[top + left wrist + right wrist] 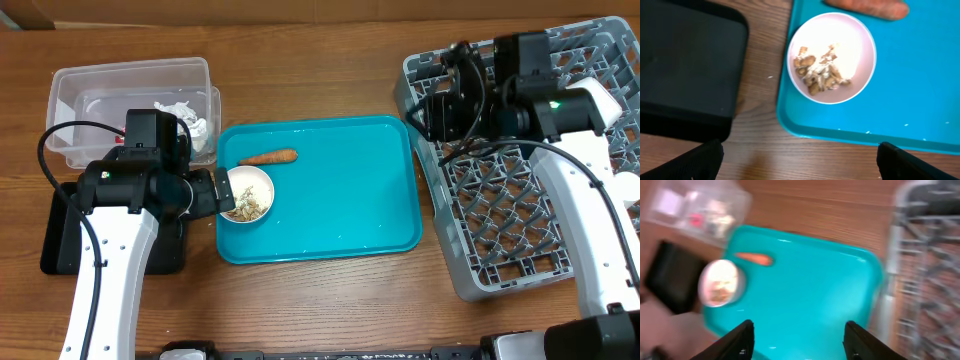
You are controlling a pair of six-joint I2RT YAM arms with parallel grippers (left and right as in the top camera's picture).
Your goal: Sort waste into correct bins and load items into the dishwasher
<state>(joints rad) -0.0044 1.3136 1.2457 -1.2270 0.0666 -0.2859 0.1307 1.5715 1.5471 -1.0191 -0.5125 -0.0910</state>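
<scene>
Next, my left gripper shifts to the right in the overhead view and down onto the bowl's rack-side rim (272, 192) (874, 61), since bare tray leaves finger room beside it.
A small white bowl (250, 192) with beige food scraps (247, 206) sits at the left end of the teal tray (340, 210). An orange carrot piece (270, 157) lies just behind it. My left gripper (218, 195) is open and empty at the bowl's left side, over the tray's edge; in the left wrist view the bowl (855, 42) and scraps (819, 70) lie ahead of its spread fingers (800, 165). My right gripper (420, 112) is open and empty above the grey dish rack's (500, 230) left edge. White tissue (188, 115) lies in the clear tub (95, 85). Plate and chopsticks are out of view, but a white cup is partly in view in the dish rack, beside my right arm.
The black tray (55, 245) lies at the front left, partly under my left arm, and shows in the left wrist view (685, 60). The blurred right wrist view shows the teal tray (815, 280), bowl (720, 282), carrot (754, 258), tub (695, 207) and rack (930, 255).
</scene>
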